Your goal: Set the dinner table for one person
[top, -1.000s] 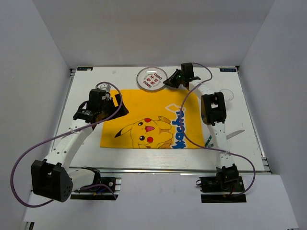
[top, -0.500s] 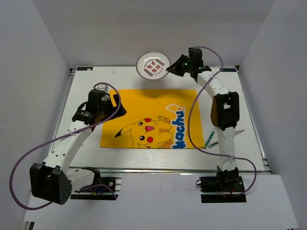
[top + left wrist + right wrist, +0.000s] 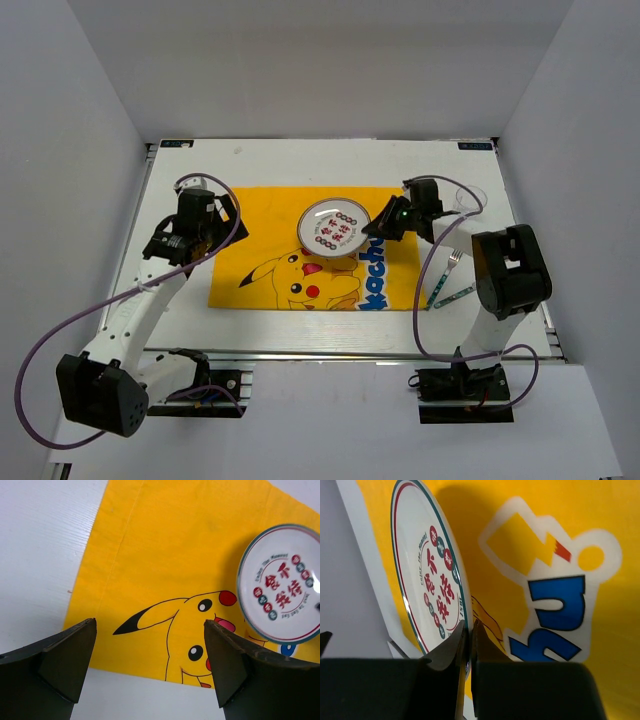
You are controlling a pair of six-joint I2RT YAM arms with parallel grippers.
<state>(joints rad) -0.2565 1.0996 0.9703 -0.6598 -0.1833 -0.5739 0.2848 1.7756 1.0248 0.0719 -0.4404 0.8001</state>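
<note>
The placemat's middle is below my right gripper and to its left in the top view. My right gripper will move that way, lower the hanging plate and then release it.
A white plate [image 3: 333,228] with a green rim and red characters hangs over the right half of the yellow Pikachu placemat [image 3: 262,215], which lies on the dinner table [image 3: 300,165]. My right gripper [image 3: 378,228] is shut on the plate's right rim. In the right wrist view the fingers [image 3: 452,650] pinch the rim of the tilted plate [image 3: 427,580], which casts a shadow on the placemat [image 3: 530,540]. My left gripper [image 3: 222,232] stands open over the placemat's left part with nothing between its fingers. The left wrist view shows the left gripper [image 3: 150,665], the plate [image 3: 282,585] and the placemat [image 3: 165,560].
A fork [image 3: 452,262] and a piece of cutlery with a green patterned handle [image 3: 455,294] lie on the white tabletop just right of the placemat. A clear glass [image 3: 470,197] stands behind them. A metal rail [image 3: 350,352] runs along the table's front edge.
The right arm has carried the plate from the table's far edge, lifting it, then bringing it down and toward me over the placemat. The left gripper shifted slightly left and stays open.
</note>
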